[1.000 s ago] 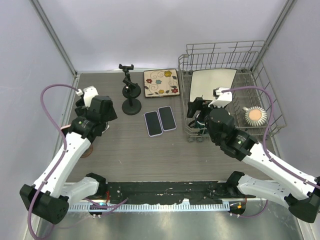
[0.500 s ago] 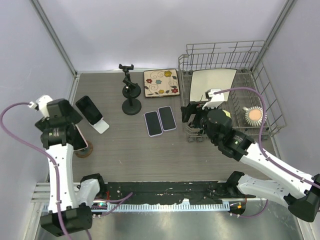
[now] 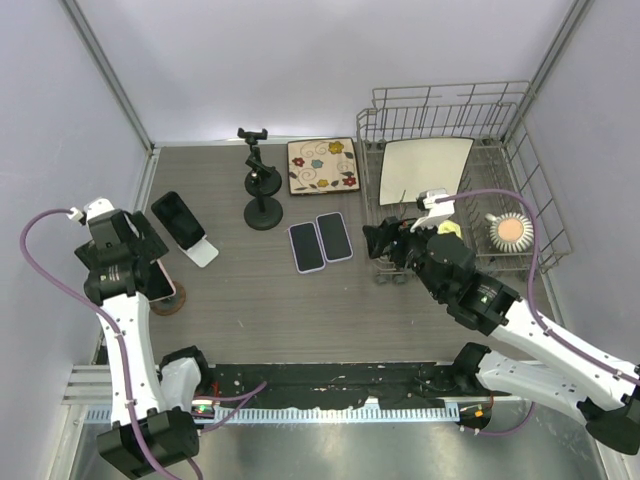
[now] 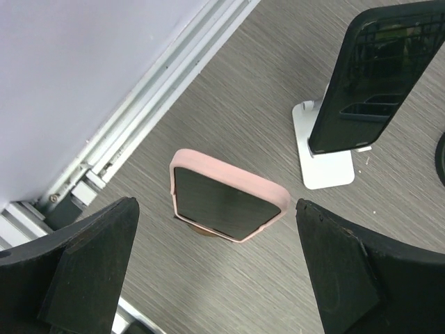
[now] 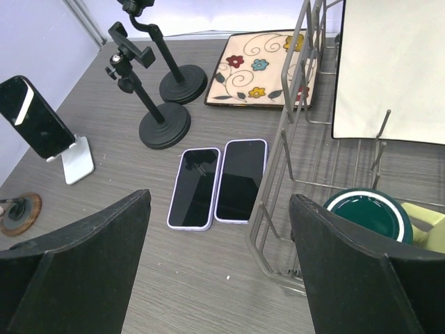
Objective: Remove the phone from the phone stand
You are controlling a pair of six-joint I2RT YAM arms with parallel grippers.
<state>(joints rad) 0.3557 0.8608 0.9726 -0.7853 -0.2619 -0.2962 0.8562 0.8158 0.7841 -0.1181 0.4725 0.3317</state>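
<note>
Next, my left gripper moves down over the pink phone's upper edge [image 4: 231, 175] until its fingers straddle the phone's case, as the phone leans below, between them.
A pink-cased phone [image 4: 226, 203] leans on a round brown stand [image 3: 170, 303] at the table's left edge. My left gripper [image 4: 222, 278] hovers above it, open wide, with one of its black fingers [image 4: 83, 271] on each side and nothing touching. From above, the left gripper [image 3: 138, 268] covers most of the pink phone [image 3: 166, 282]. A black phone [image 4: 372, 76] rests upright on a white stand [image 4: 327, 156] just beyond. My right gripper [image 5: 222, 278] hangs open and empty by the dish rack's left side, seen from above as the right gripper [image 3: 382, 238].
Two lilac-cased phones [image 3: 307, 246] [image 3: 335, 236] lie flat mid-table. Two black tripod stands [image 3: 263, 195] and a floral tile [image 3: 322, 165] stand behind them. A wire dish rack [image 3: 535, 190] at the right holds a white board [image 3: 425, 170], a green bowl [image 5: 368, 212] and an upturned mug.
My left arm has swung from over the white stand out to the left edge, uncovering the black phone, and now sits over the pink phone. The right gripper has shifted slightly to the front.
</note>
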